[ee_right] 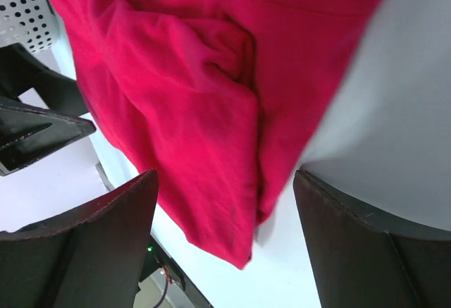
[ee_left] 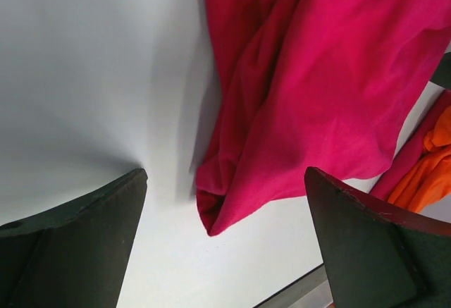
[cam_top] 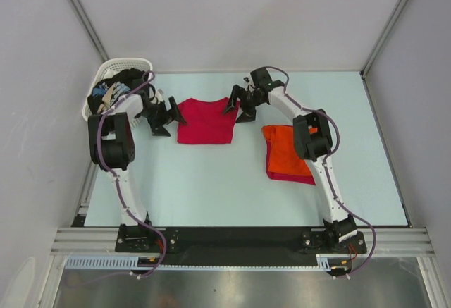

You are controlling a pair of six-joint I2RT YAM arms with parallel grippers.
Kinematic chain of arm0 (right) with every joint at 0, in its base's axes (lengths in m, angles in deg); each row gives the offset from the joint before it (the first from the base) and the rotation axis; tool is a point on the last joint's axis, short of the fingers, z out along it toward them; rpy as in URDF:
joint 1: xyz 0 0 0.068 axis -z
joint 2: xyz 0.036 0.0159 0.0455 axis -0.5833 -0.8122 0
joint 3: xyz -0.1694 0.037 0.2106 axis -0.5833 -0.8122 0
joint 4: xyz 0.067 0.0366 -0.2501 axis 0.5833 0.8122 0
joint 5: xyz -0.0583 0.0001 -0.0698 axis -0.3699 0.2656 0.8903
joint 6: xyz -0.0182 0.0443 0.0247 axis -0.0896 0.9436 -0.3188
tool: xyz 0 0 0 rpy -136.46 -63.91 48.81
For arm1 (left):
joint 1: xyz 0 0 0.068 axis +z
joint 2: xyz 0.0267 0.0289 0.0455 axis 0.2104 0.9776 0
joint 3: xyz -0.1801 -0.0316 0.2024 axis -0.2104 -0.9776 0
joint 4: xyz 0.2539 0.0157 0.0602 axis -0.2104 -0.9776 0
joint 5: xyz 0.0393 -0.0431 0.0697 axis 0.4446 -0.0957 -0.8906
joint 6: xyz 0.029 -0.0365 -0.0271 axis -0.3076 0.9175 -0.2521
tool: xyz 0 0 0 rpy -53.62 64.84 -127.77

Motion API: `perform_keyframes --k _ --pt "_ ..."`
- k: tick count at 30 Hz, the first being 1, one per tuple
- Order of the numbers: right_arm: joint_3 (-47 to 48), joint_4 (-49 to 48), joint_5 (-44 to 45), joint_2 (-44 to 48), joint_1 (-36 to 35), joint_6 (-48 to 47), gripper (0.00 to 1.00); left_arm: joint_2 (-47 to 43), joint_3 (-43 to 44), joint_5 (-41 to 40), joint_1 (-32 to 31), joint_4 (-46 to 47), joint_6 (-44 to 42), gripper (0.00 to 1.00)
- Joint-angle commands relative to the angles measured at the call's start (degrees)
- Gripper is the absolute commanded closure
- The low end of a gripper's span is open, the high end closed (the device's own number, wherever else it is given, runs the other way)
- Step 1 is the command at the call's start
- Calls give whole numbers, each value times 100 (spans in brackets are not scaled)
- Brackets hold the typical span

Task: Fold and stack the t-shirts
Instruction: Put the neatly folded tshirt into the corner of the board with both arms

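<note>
My left gripper should next go to its right in the top view, onto the bunched edge of the crimson-red t-shirt, and pinch the t-shirt's raised folds.
The crimson-red t-shirt (cam_top: 206,120) lies folded on the table at mid-back; it fills the left wrist view (ee_left: 310,89) and the right wrist view (ee_right: 190,103). My left gripper (cam_top: 168,115) is open and empty beside its left edge. My right gripper (cam_top: 238,109) is open and empty beside its upper right corner. The orange t-shirt (cam_top: 283,150) lies folded on a red cloth (cam_top: 294,177) at the right, and shows in the left wrist view (ee_left: 426,170). The black t-shirt (cam_top: 120,86) with pale print sits in the basket.
A white lattice basket (cam_top: 116,70) stands at the back left corner, also in the right wrist view (ee_right: 25,8). The pale table (cam_top: 211,181) stretches in front of the shirts. Grey walls close in on three sides.
</note>
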Motion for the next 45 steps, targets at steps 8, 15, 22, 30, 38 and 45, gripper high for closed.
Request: perform_keyframes --k 8,15,22,30,38,45 --pt "824 -14 -75 -637 -514 395 17 741 860 610 -503 230 35 0" --pt "649 117 47 -681 -655 352 17 970 1010 461 -671 151 79 1" --pt "604 205 65 -681 -716 290 44 1172 1028 654 -671 98 17 56" --pt "325 900 337 -471 -646 9 100 1120 791 452 -654 -122 -79 100" --pt "-29 548 698 373 -488 -246 100 330 772 583 -610 2 -36 100" --pt "200 363 839 1041 -312 -325 100 -602 879 776 -601 37 149 100"
